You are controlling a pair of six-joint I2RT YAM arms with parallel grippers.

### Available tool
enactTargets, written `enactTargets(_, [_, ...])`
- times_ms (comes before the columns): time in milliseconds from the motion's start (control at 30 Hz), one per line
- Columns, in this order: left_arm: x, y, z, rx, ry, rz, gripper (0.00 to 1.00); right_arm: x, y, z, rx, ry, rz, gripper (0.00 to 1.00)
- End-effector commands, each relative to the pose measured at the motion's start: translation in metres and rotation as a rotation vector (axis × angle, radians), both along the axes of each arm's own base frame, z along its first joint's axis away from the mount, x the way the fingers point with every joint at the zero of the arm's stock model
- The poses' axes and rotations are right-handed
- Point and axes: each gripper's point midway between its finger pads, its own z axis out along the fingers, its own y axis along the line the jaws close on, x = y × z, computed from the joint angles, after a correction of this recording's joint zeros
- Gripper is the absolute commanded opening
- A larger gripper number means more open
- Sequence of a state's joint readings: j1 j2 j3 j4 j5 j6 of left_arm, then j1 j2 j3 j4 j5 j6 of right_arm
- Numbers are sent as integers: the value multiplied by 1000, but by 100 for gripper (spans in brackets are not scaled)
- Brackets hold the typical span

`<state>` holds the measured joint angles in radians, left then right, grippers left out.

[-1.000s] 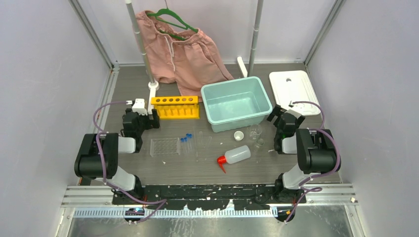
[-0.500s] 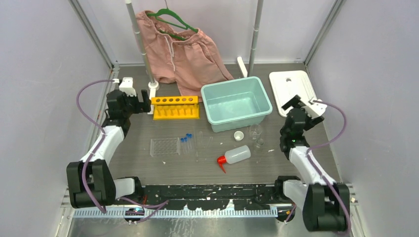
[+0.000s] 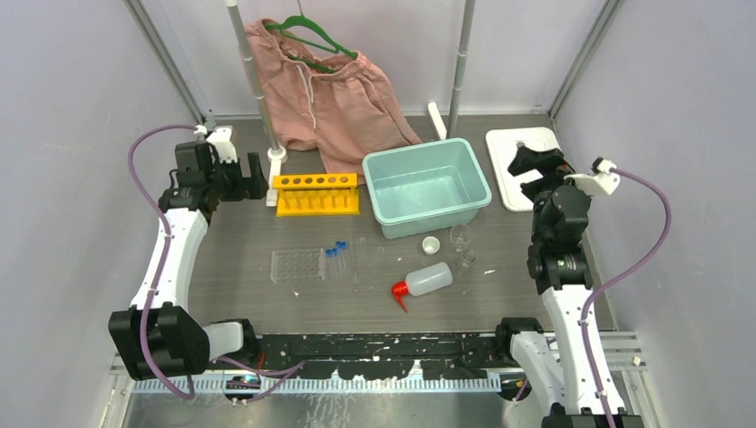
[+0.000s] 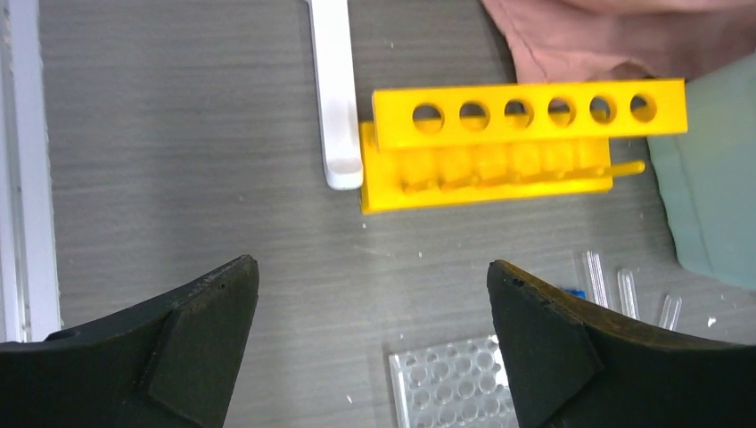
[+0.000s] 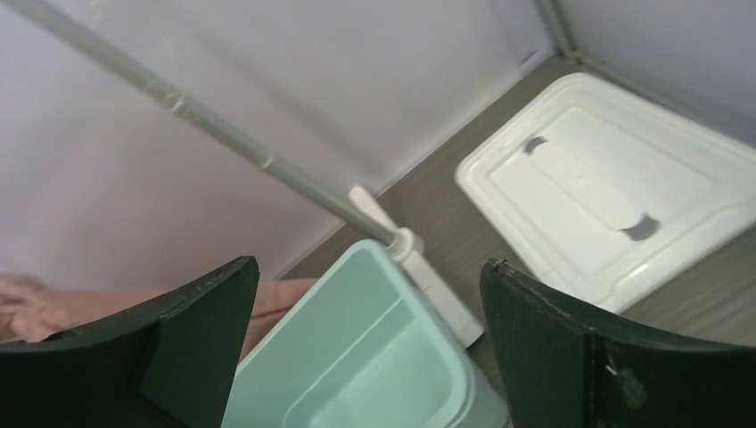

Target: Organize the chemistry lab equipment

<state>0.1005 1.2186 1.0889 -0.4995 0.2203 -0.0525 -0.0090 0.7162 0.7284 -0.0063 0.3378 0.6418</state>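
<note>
My right gripper needs to swing across toward the left in the top view next, and then it should come down onto the far end of the glass tube beside the vials.
The yellow rack (image 3: 317, 193) stands left of the mint bin (image 3: 427, 187); it also shows in the left wrist view (image 4: 508, 147). The clear rack (image 3: 297, 265) lies in front, also seen in the left wrist view (image 4: 455, 391). Blue-capped vials (image 3: 335, 251), glass tubes (image 3: 365, 259), a tiny white cup (image 3: 431, 245), small beakers (image 3: 463, 244) and the white squeeze bottle with red nozzle (image 3: 424, 280) lie mid-table. My left gripper (image 3: 253, 169) is open and empty, raised left of the yellow rack. My right gripper (image 3: 526, 165) is open and empty, raised over the white lid (image 3: 529, 166).
Pink shorts on a green hanger (image 3: 325, 85) hang from a pole at the back. A second pole on a white foot (image 3: 437, 120) stands behind the bin. The white lid shows in the right wrist view (image 5: 615, 205), the bin below it (image 5: 374, 357).
Both arms have unfolded and risen from low near their bases. The left gripper rose almost straight up; the right gripper rose almost straight up too, and higher.
</note>
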Motion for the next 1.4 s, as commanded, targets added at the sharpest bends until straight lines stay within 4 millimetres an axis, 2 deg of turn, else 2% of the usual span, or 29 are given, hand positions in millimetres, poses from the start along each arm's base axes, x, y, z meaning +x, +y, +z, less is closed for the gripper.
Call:
enactTargets(0, [-20,-1,11,-10,10,1,100,15,61,6,84,102,321,100])
enactTargets(67, [-23,-2,13,-6,4,-6,100,21,87,-1,91,187,412,100])
enactTargets(167, [-26,-4,14,-8,5,-14,100,24,119,-5,-38,278,441,100])
enactTargets(400, [-29,-8,9,-27,60,-33,100,23,221,-33,-248,514,547,100])
enactTargets(467, [-29,-6,10,-22,76,-26,100,23,244,-38,-263,560,539,100])
enactTargets(500, [-31,-6,9,-20,87,-23,100,24,256,-33,-247,564,525,100])
enactTargets(567, [-31,-4,10,-11,95,-18,100,28,278,-48,-278,637,504,100])
enactTargets(733, [-31,1,10,9,124,-3,99,17,340,-77,-458,760,621,100])
enactTargets(867, [-33,1,9,9,140,-4,98,8,386,-106,-463,797,702,99])
enactTargets(1000, [-35,5,5,26,155,12,97,2,407,-148,-453,886,747,89])
enactTargets(1100, [-35,9,0,40,179,27,94,-4,416,-175,-451,934,773,83])
enactTargets(1167, [-36,11,-3,48,196,30,93,-5,418,-192,-449,958,771,75])
enactTargets(1367, [-37,10,-2,54,197,19,93,-3,425,-219,-446,971,778,58])
